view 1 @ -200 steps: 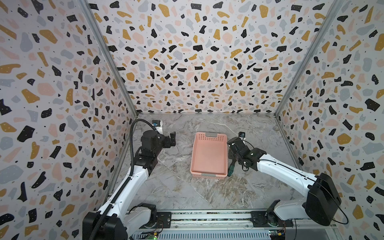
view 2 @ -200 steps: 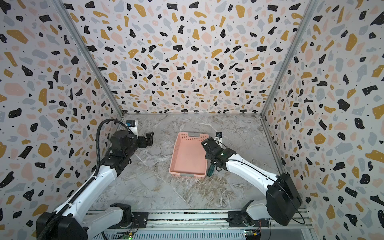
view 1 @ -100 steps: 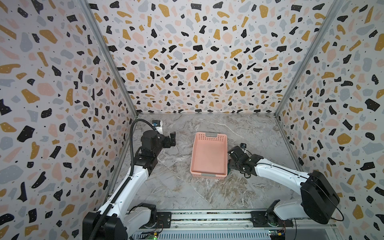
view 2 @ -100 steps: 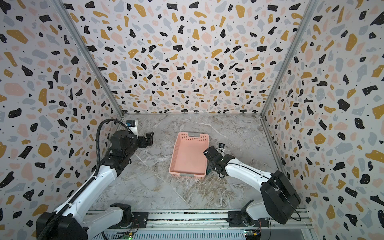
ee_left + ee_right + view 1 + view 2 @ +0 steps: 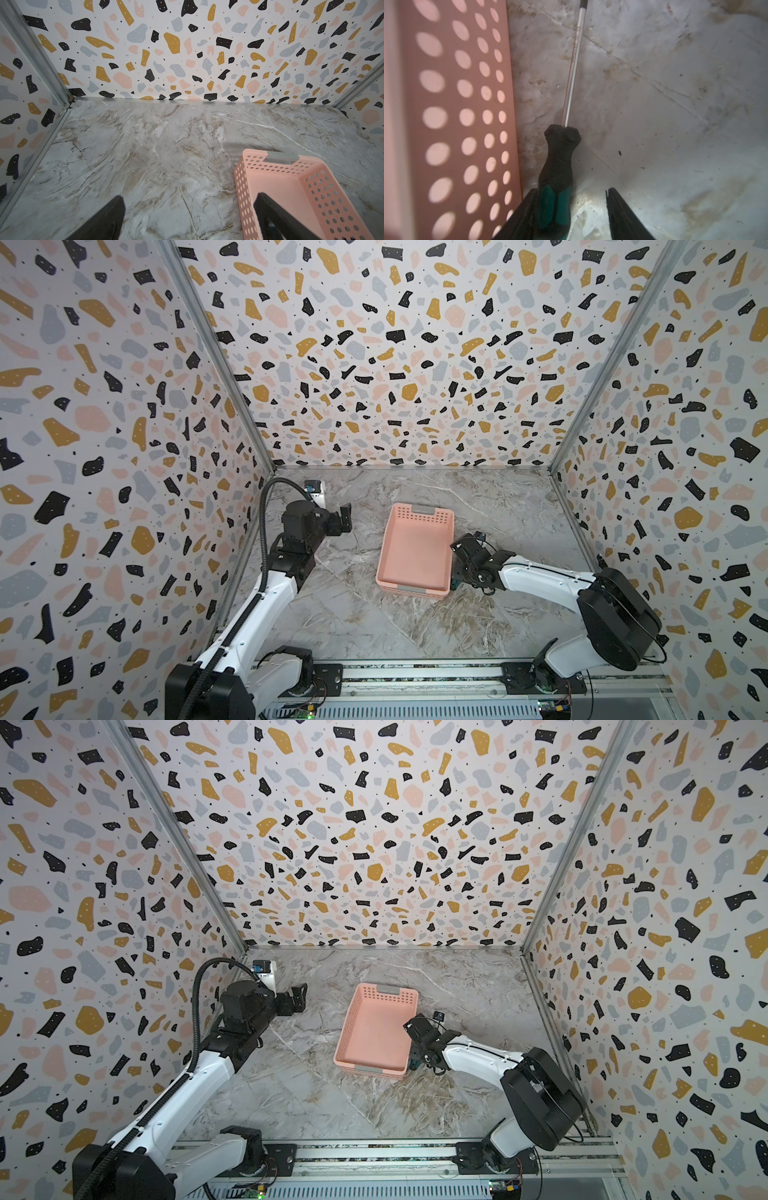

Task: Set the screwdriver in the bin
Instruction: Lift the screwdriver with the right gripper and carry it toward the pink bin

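The screwdriver's handle point(image 5: 455, 585) point(image 5: 556, 186) lies between my right gripper's fingers, against the finger by the bin, so next they ease toward the bin's perforated side and close.
The screwdriver point(image 5: 558, 166), with its black and green handle and thin metal shaft, lies on the marble table just outside the bin's perforated long wall point(image 5: 456, 116). My right gripper point(image 5: 571, 191) is low at the table and open. The handle sits between its jaws against one finger, with a clear gap to the other. In both top views only a green bit of the screwdriver point(image 5: 455, 584) point(image 5: 412, 1064) shows under the right gripper point(image 5: 457, 574) point(image 5: 415, 1056), at the near right corner of the salmon-pink bin point(image 5: 415, 560) point(image 5: 374, 1036). My left gripper point(image 5: 345, 518) point(image 5: 189, 199) hangs open and empty, left of the bin point(image 5: 291, 187).
Patterned walls close in the marble table point(image 5: 374, 622) on three sides, with metal corner posts point(image 5: 582, 406). A rail point(image 5: 415, 676) with the arm bases runs along the front edge. The bin holds nothing.
My right gripper came down beside the bin to the screwdriver, which already lay on the table. The left arm has not moved.
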`<move>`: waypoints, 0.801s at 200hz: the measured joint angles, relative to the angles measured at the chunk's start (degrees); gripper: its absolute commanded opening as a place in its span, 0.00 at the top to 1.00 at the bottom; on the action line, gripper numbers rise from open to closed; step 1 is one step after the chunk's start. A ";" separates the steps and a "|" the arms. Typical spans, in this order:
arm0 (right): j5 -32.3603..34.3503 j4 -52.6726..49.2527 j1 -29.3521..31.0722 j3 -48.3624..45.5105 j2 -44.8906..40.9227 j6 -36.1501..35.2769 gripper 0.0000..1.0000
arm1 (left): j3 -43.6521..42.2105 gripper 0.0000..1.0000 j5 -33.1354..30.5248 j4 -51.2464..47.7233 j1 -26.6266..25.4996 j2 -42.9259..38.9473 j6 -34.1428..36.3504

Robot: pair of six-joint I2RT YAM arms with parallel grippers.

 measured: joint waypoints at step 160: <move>-1.86 5.97 -4.57 -3.67 1.36 -0.09 0.65 | 0.00 0.00 0.00 0.00 0.00 0.09 0.00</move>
